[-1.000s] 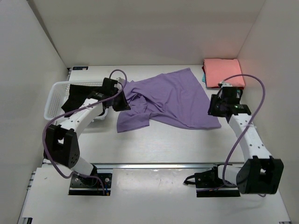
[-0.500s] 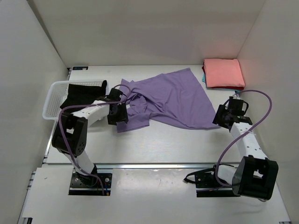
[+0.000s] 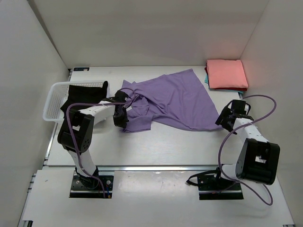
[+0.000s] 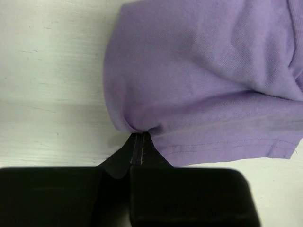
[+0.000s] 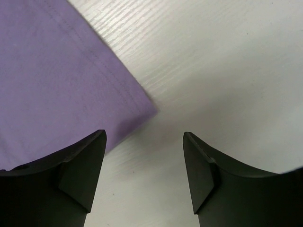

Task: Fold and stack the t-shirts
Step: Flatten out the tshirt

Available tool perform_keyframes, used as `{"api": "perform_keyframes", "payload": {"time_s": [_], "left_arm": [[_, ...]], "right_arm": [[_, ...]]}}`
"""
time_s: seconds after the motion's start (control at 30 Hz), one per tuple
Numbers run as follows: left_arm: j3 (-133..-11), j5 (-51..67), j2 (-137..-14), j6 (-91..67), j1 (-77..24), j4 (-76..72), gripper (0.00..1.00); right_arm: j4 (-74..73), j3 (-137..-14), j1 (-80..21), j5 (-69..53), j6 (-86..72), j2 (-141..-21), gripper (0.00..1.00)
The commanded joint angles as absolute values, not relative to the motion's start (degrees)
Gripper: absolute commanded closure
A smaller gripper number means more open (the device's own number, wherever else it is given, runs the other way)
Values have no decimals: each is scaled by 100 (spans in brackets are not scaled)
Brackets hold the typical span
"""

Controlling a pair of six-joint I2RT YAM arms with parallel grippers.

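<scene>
Next, my right gripper moves down onto the near corner of the lilac-purple t-shirt [image 3: 170, 101] opposite my left gripper, since its open fingers are still too high to grip that corner.
A lilac-purple t-shirt [image 3: 170, 101] lies spread and rumpled mid-table. My left gripper [image 4: 137, 142] is shut on its near-left hem, and the cloth [image 4: 203, 75] bunches up just ahead of the closed tips. At the shirt's near-right corner [image 5: 142, 106] hovers my right gripper [image 5: 144, 161], open, with the corner between its fingers [image 5: 80, 170]. From above, that gripper [image 3: 223, 119] sits over the shirt's corner. A folded salmon-pink t-shirt [image 3: 227, 74] rests at the back right on a teal one [image 3: 206, 78]. A black t-shirt [image 3: 80, 94] hangs over the basket.
The white lattice basket [image 3: 51, 104] stands at the left, behind the left arm. White walls enclose the table on the left, back and right. The right wall is close to the folded stack and the right arm.
My left gripper moved nearer along the shirt's left edge, opened, then shut on the hem. My right gripper came down towards the shirt's right corner and opened wider.
</scene>
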State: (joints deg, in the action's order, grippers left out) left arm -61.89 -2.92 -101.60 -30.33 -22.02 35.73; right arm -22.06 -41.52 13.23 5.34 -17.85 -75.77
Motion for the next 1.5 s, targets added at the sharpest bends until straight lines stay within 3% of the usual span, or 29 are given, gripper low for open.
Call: {"api": "perform_keyframes", "payload": {"time_s": [0.0, 0.33, 0.43, 0.47, 0.5, 0.7, 0.83, 0.97, 1.17, 1.33, 1.47], "left_arm": [[-6056, 0, -10389, -3112, -2241, 3533, 100], [-6003, 527, -9827, -3234, -1908, 3533, 100], [-5986, 755, -9572, -3445, -1740, 3331, 100], [-6081, 860, -9536, -3471, -1705, 3270, 100], [-6247, 827, -9467, -3419, -1696, 3296, 100], [-7705, 642, -9220, -3611, -1662, 3289, 100], [-10003, 643, -9438, -3884, -1512, 3629, 100], [-11511, 448, -9309, -4016, -1310, 4069, 100], [-11725, 764, -8335, -4403, -1002, 4113, 100], [-11698, 590, -7279, -4939, -896, 3982, 100], [-12575, 623, -7513, -5500, -940, 4122, 100]], "right_arm": [[-1881, -4166, 1432, 607, -1995, -7725, 36], [-2390, -4711, 1328, -395, -2233, -8875, 41], [-2470, -4965, 1239, -580, -2022, -9035, 63], [-2452, -5027, 1239, -650, -1995, -9079, 91], [-2452, -5071, 1265, -685, -1995, -9079, 100], [-2575, -6070, 1082, -817, -1618, -8640, 100], [-2777, -7055, 932, -993, -1652, -7965, 100], [-2847, -7514, 1001, -1036, -1775, -7016, 100], [-3261, -8313, 782, -772, -1494, -6040, 100], [-2988, -8569, 1317, -791, -1758, -4898, 100], [-3145, -9252, 1276, -660, -1626, -4877, 100]]}}
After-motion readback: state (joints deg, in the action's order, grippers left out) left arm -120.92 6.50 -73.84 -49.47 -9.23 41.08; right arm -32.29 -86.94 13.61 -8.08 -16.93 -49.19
